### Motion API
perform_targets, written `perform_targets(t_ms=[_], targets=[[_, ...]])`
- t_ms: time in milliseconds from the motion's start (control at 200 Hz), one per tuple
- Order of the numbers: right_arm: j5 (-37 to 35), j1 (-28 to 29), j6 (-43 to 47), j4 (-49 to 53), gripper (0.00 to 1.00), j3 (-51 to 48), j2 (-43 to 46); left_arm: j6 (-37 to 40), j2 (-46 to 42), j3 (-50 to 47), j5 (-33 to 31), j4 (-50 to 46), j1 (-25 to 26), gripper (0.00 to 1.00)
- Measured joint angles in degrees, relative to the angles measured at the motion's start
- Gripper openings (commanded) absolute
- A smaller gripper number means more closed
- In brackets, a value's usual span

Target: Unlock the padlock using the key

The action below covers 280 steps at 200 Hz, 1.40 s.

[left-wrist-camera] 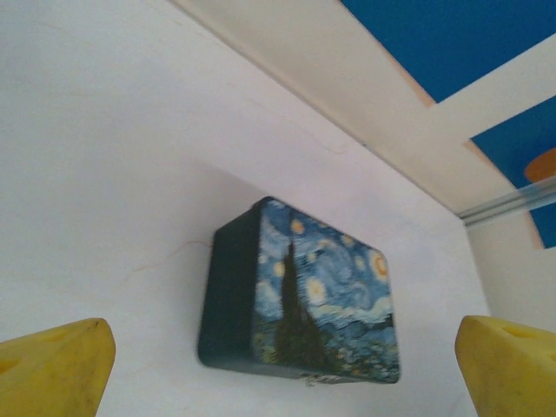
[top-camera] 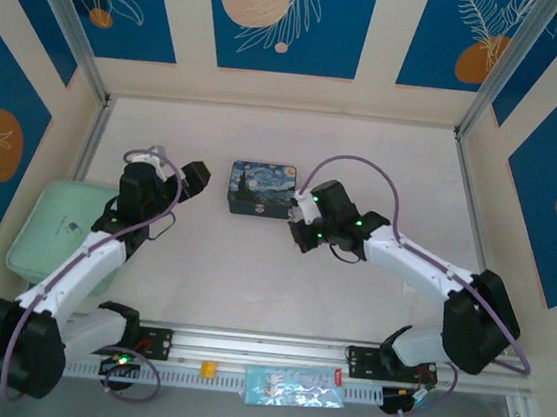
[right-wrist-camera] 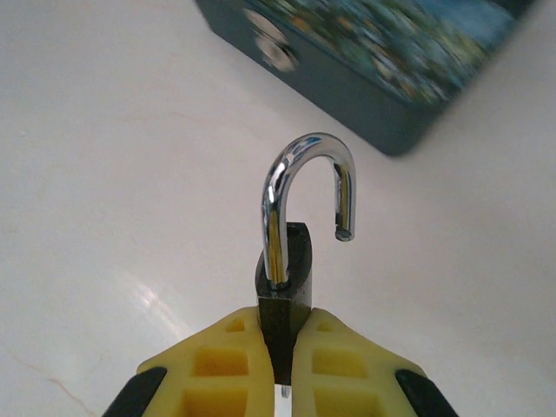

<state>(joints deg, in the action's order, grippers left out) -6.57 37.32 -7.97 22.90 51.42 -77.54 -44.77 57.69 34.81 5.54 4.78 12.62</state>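
The padlock (right-wrist-camera: 283, 291) goes away from the painted box and down to the bare tabletop in my right gripper next, for release there, since the shackle already stands open.
My right gripper (right-wrist-camera: 284, 326) is shut on the padlock (right-wrist-camera: 283, 291), pinching its dark body between the yellow fingers. The silvery shackle (right-wrist-camera: 304, 161) stands sprung open, its free end clear of the body. The key is hidden; a thin silvery sliver shows under the padlock body between the fingers, and I cannot tell what it is. From above, the right gripper (top-camera: 303, 211) hovers just right of the painted box. My left gripper (top-camera: 193, 181) is left of that box. In its wrist view the left gripper (left-wrist-camera: 285, 352) is wide open, with nothing between its fingers.
The blue starry-night box (top-camera: 264, 189) lies flat mid-table between the two grippers; it also shows as the box (left-wrist-camera: 321, 295) ahead of the left fingers and the box (right-wrist-camera: 382, 52) beyond the padlock. A pale green tray (top-camera: 49, 233) sits at the left wall.
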Motion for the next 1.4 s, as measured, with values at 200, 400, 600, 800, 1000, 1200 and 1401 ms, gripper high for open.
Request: perform_targets(t_ms=[200, 400, 600, 800, 1000, 1200, 1401], targets=[[-2.71, -9.62, -8.44, 5.11, 0.0, -4.02, 7.74, 0.15, -0.11, -1.55, -1.16, -1.42, 0.0, 1.0], [-3.39, -16.11, -13.66, 5.46, 0.0, -7.15, 8.96, 0.15, 0.57, -1.55, -0.48, -1.44, 0.0, 1.0], [-2.73, -18.1, -16.04, 4.07, 0.0, -7.28, 3.52, 0.17, 0.09, -1.57, 0.37, -3.17, 0.0, 1.0], [-1.25, -18.27, -16.11, 2.64, 0.0, -4.39, -4.55, 0.17, -1.92, -2.36, 0.33, -4.68, 0.0, 1.0], [-0.9, -18.21, -16.41, 0.37, 0.03, -3.43, -7.78, 0.35, -1.84, -2.36, -0.11, -5.97, 0.0, 1.0], [-0.76, -18.18, -16.48, -0.26, 0.18, -3.13, -8.57, 0.28, 1.75, -1.62, -0.11, -5.25, 0.0, 1.0], [-0.72, -18.16, -17.07, -1.51, 0.31, -3.1, -8.72, -0.15, 6.88, -0.07, 0.26, -2.84, 0.0, 1.0]])
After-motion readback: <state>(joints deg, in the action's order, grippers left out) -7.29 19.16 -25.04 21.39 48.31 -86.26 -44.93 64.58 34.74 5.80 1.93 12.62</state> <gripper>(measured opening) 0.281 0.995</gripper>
